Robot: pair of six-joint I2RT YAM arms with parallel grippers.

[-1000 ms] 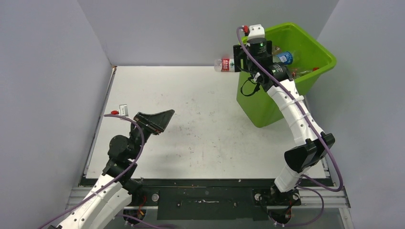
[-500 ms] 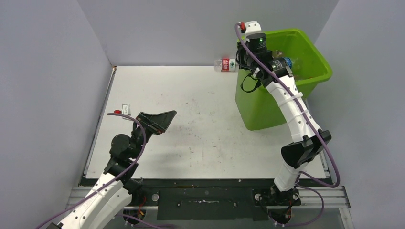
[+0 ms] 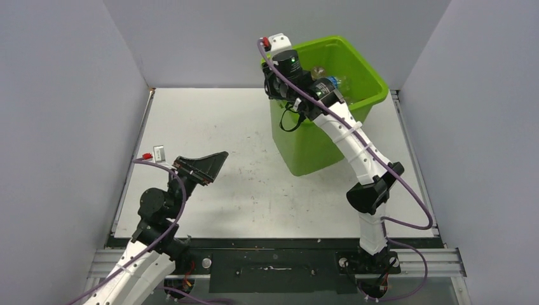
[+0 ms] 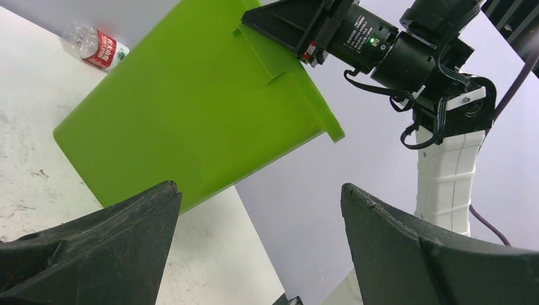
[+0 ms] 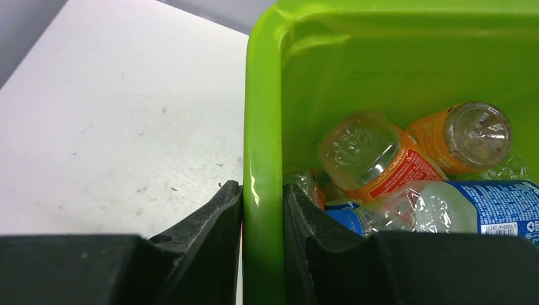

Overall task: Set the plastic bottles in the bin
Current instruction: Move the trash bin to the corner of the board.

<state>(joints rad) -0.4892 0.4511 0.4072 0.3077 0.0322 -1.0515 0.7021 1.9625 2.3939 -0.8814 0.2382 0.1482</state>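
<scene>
My right gripper drags the bin by its rim to the left in the top view (image 3: 238, 127) (image 5: 159, 149) next, then opens, since the bin hides the red-labelled bottle.
The lime-green bin (image 3: 316, 141) stands at the back right of the table, tilted. My right gripper (image 3: 274, 83) is shut on its near-left rim (image 5: 264, 127), one finger outside and one inside, as the right wrist view (image 5: 262, 187) shows. Inside lie several plastic bottles: two orange ones (image 5: 376, 155) (image 5: 468, 133) and a clear one with a blue label (image 5: 459, 206). A clear bottle with a red label (image 4: 95, 47) lies on the table by the back wall, past the bin (image 4: 191, 114); the top view hides it. My left gripper (image 3: 211, 166) (image 4: 259, 186) hangs open and empty over the table's left side.
Grey walls close in the table on the left, back and right. A small white block with a red tag (image 3: 157, 152) sits on the left arm's wrist. The right arm (image 3: 356, 152) stretches across the bin's front.
The right gripper closed on the bin's rim and pulled the bin to the left along the back wall, covering the red-labelled bottle in the top view. The left arm shifted slightly.
</scene>
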